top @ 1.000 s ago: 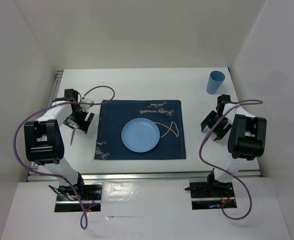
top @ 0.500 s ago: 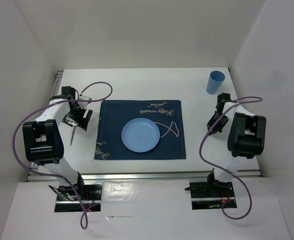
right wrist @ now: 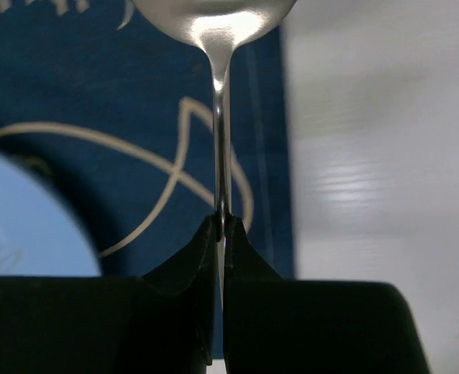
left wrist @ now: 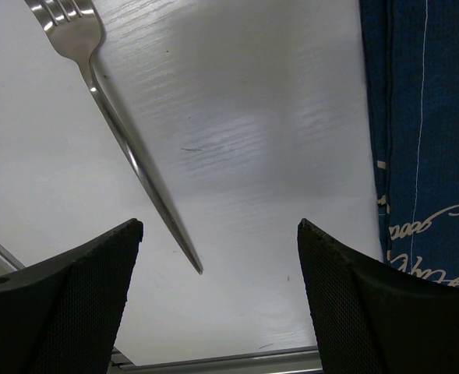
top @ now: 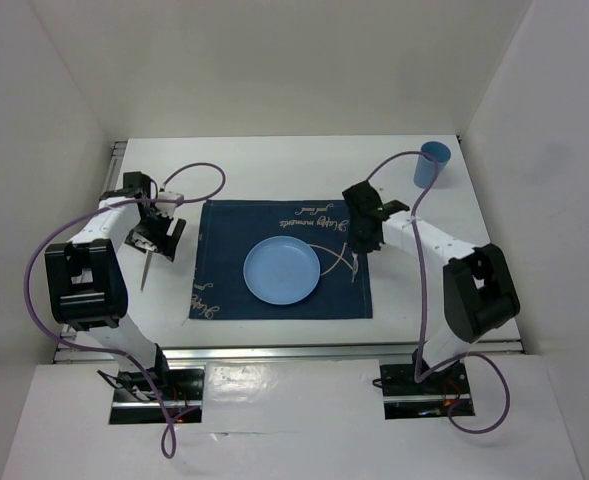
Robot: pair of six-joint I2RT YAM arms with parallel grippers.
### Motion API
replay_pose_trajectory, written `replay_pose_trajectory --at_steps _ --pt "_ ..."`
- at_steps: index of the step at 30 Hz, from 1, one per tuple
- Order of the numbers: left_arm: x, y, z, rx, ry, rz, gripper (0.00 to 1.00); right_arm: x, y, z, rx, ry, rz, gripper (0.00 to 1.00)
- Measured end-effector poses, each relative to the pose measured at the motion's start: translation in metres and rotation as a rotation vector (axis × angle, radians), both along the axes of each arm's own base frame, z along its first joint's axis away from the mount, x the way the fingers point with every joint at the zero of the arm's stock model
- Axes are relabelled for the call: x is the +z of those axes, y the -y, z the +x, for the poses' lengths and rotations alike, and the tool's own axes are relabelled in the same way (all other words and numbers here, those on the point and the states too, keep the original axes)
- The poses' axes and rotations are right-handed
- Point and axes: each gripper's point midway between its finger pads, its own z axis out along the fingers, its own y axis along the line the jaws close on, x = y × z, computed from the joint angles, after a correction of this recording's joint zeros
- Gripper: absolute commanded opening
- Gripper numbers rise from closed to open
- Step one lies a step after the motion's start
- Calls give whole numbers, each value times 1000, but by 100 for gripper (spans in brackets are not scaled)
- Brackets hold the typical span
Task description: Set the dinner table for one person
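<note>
I will next move my right gripper down toward the plate and back, and lay the spoon on the placemat (top: pixel 224 230), free between the plate and the placemat's side edge.
The white dinner table (top: pixel 274 165) carries a navy placemat (top: pixel 224 230) with a light blue plate (top: pixel 282 271) at its middle. My right gripper (top: pixel 359 245) hovers over the placemat just right of the plate. In the right wrist view that gripper (right wrist: pixel 220 226) is shut on the thin handle of a metal spoon (right wrist: pixel 220 117), bowl pointing away. My left gripper (top: pixel 159 240) is open left of the placemat. In the left wrist view a fork (left wrist: pixel 128 148) lies on the table ahead of the open left gripper (left wrist: pixel 217 296), untouched.
A blue cup (top: pixel 433 164) stands upright at the back right of the table. A metal rail (left wrist: pixel 237 362) runs along the table edge. White walls enclose the table on three sides. Purple cables loop above both arms.
My right gripper shut at the table's right side, then swung left to over the placemat's right part, spoon in its jaws. The left gripper shifted slightly and stays open.
</note>
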Motion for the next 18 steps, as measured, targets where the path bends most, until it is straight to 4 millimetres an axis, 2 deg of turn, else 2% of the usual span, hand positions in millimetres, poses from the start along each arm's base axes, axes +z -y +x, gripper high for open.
replay_pose_trajectory --at_steps 4,11,14,18 --pt "1 0 0 0 1 0 87 -4 -32 -18 41 2 73 0" --pt "1 0 0 1 2 3 87 -41 -65 -51 105 -113 54 0" --pt "1 -1 0 1 1 4 87 -47 -72 -58 121 -133 47 0" --pt "1 -1 -1 1 0 5 87 -47 -72 -56 114 -130 44 0"
